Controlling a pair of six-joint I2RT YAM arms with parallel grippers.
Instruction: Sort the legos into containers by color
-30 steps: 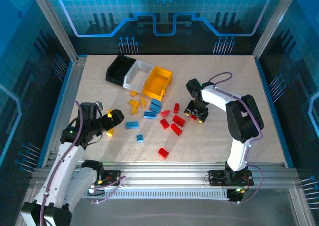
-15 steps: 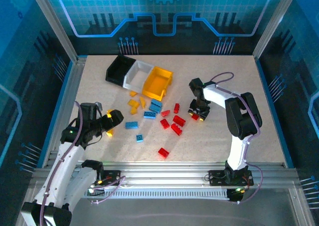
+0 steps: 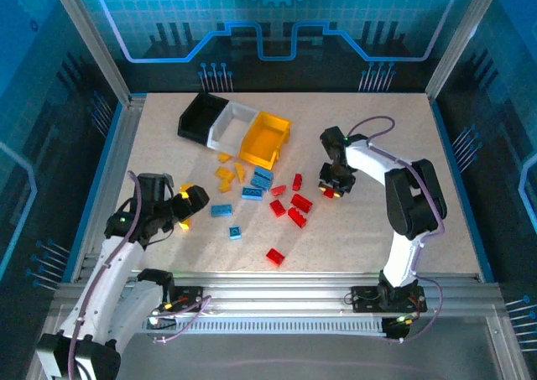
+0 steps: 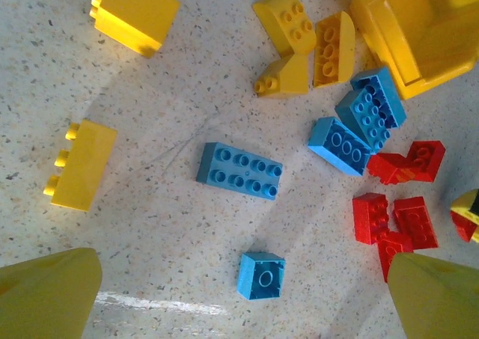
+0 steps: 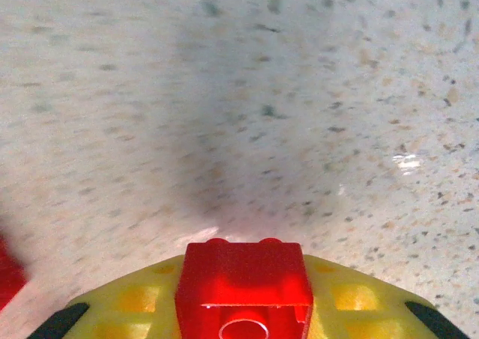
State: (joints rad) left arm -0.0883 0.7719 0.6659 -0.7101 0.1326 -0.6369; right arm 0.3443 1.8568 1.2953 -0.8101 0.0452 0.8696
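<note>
My right gripper raises the low-held red brick above the rim of the empty yellow bin next, moves outward over the bin and releases.
The containers stand joined at the back left: a black bin, a white bin and a yellow bin. Loose legos lie in front of them: yellow, blue and red. My right gripper is shut on a small red brick, pinched between its yellow fingers just above the table. My left gripper hangs open over the left of the pile; a small blue square brick lies between its fingertips, untouched. A long blue brick lies just beyond.
The yellow bin's corner shows at the top right of the left wrist view, with yellow wedges, blue bricks and red bricks near it. One red brick lies alone toward the front rail. Metal posts frame the table.
The right gripper's fingers have closed on the red brick and it has shifted slightly toward the back. The left arm has barely moved.
</note>
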